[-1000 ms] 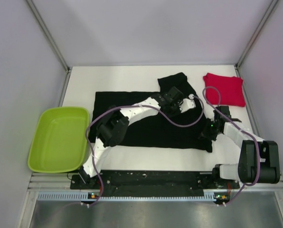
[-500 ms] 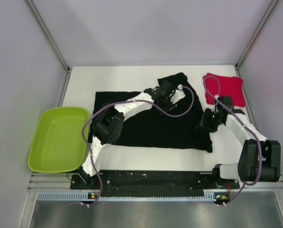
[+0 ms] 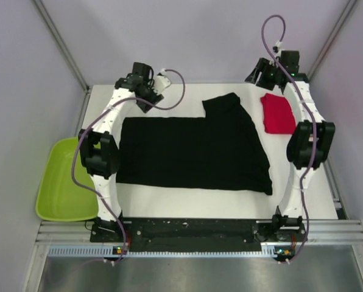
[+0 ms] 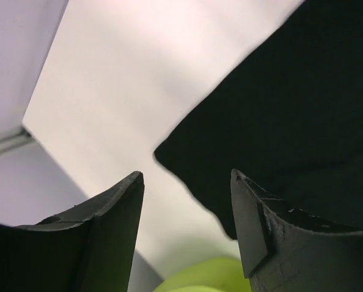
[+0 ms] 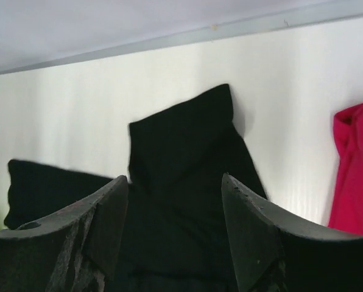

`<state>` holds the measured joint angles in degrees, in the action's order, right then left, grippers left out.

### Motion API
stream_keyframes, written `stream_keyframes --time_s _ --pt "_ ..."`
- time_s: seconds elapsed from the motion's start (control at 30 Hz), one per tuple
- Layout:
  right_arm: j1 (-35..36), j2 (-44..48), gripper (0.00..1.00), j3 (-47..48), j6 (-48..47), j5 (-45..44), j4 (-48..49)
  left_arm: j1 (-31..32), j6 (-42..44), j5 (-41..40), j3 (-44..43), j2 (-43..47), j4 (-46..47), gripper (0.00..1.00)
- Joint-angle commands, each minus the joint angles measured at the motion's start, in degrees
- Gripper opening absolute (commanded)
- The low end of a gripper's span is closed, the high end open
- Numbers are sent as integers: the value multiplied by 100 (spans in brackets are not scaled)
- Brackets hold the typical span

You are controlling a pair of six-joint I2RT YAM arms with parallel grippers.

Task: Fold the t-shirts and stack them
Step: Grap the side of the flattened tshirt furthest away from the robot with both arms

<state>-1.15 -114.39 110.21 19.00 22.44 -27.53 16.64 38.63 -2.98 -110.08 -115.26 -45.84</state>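
I should next move my right gripper down and to the left in the top view, onto the edge of the black t-shirt's sleeve facing the red t-shirt, because bare table lies alongside it.
The black t-shirt lies spread flat across the middle of the table, one sleeve sticking out at its far edge. The red t-shirt is a small folded piece at the back right. My left gripper hangs high over the shirt's back left corner, open and empty. In the left wrist view that gripper frames a black t-shirt corner. My right gripper hovers high at the back right, open and empty. The right wrist view has that gripper over the black t-shirt, the red t-shirt at right.
A lime-green tray sits on the table's left edge, partly behind the left arm; the tray also shows low in the left wrist view. Grey walls enclose the white table on three sides.
Both grippers opened and let go of the black t-shirt, then rose and swung out to the far corners. The shirt now lies flat and uncovered.
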Motion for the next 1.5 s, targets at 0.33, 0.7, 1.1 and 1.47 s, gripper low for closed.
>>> stream_keyframes --time_s 0.33,0.7,1.1,1.47 --pt "484 -3669 59 2874 1483 -72 -25 -1207 1110 -440 -2245 -2061 -1663 71" --pt "686 -3863 31 2664 1756 384 309 -1137 1727 -861 -2263 -2764 -2131 64" --pt "695 -2774 0 1759 1115 700 371 -1155 2069 -730 -2413 -3046 -1911 5" --pt "721 -1367 0 563 596 815 415 -1216 1492 -28 -1524 -1737 -901 32"
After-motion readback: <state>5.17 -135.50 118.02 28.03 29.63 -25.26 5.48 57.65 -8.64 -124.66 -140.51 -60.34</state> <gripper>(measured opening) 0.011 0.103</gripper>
